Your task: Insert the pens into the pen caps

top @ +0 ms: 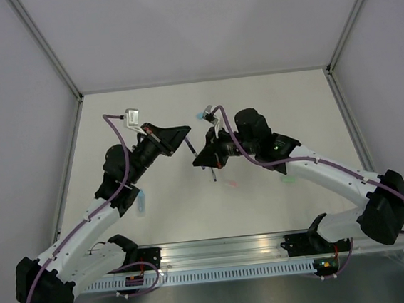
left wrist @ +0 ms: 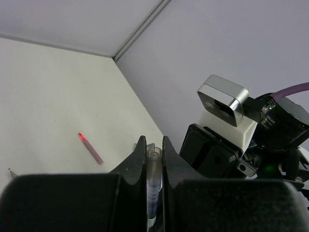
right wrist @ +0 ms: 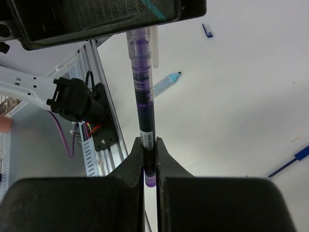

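Observation:
The cap already covers the front of the dark pen. My left gripper should next turn downward, lower the dark pen onto the bare tabletop beside the blue pen and let go of it.
My right gripper is shut on the tail end of a dark purple-blue pen. The pen's front end sits inside a clear pen cap with a clip. My left gripper is shut on that clear cap. In the top view the two grippers face each other above mid-table, left and right, with the pen bridging them. A pink pen lies on the table, and also shows in the top view. A pale blue marker lies near the left arm.
A light blue cap lies behind the right gripper. A pale green marker lies by the right forearm. A blue pen and a small dark blue cap lie on the table. An aluminium rail runs along the near edge.

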Tool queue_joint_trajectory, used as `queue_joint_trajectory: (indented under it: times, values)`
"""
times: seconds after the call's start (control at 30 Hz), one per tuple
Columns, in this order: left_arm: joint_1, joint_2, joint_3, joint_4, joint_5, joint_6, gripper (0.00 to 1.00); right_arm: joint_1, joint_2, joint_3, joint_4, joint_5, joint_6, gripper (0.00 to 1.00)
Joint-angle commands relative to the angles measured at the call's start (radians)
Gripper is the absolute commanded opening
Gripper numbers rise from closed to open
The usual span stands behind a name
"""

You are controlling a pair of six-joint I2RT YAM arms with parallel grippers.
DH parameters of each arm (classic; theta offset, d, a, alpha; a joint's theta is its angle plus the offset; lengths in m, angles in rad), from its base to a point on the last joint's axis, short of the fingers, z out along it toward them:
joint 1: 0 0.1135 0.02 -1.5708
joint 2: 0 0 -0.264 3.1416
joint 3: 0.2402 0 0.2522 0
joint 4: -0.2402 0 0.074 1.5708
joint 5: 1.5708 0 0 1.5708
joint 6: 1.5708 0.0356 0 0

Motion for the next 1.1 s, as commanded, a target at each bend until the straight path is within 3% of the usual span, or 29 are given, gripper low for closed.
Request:
queue_joint_trajectory:
  times: [0.0,0.1,0.3,0.5,0.67,0.9,1.07]
  values:
    - [-0.074,0.019,0.039,-0.360,0.247,0.000,0.02,-0.070,-0.034,-0.003,0.404,0.175,0.117,0.00]
    - [-0.047,0.062,0.091,-0.421,0.224,0.006,0.02,-0.070,-0.039,-0.040,0.375,0.157,0.154,0.02]
    - [-0.033,0.128,0.151,-0.504,0.139,0.046,0.02,-0.070,-0.060,-0.094,0.322,0.174,0.168,0.33]
    - [-0.001,0.215,0.206,-0.569,0.098,0.095,0.02,-0.070,-0.108,-0.126,0.243,0.169,0.191,0.45]
    - [0.059,0.342,0.254,-0.601,0.073,0.165,0.02,-0.070,-0.230,-0.213,0.096,0.235,0.197,0.48]
    - [0.121,0.609,0.410,-0.667,-0.052,0.283,0.02,-0.070,-0.454,-0.336,0.090,0.370,0.234,0.49]
    - [0.121,0.795,0.552,-0.721,-0.117,0.331,0.02,-0.070,-0.474,-0.343,0.059,0.401,0.223,0.49]
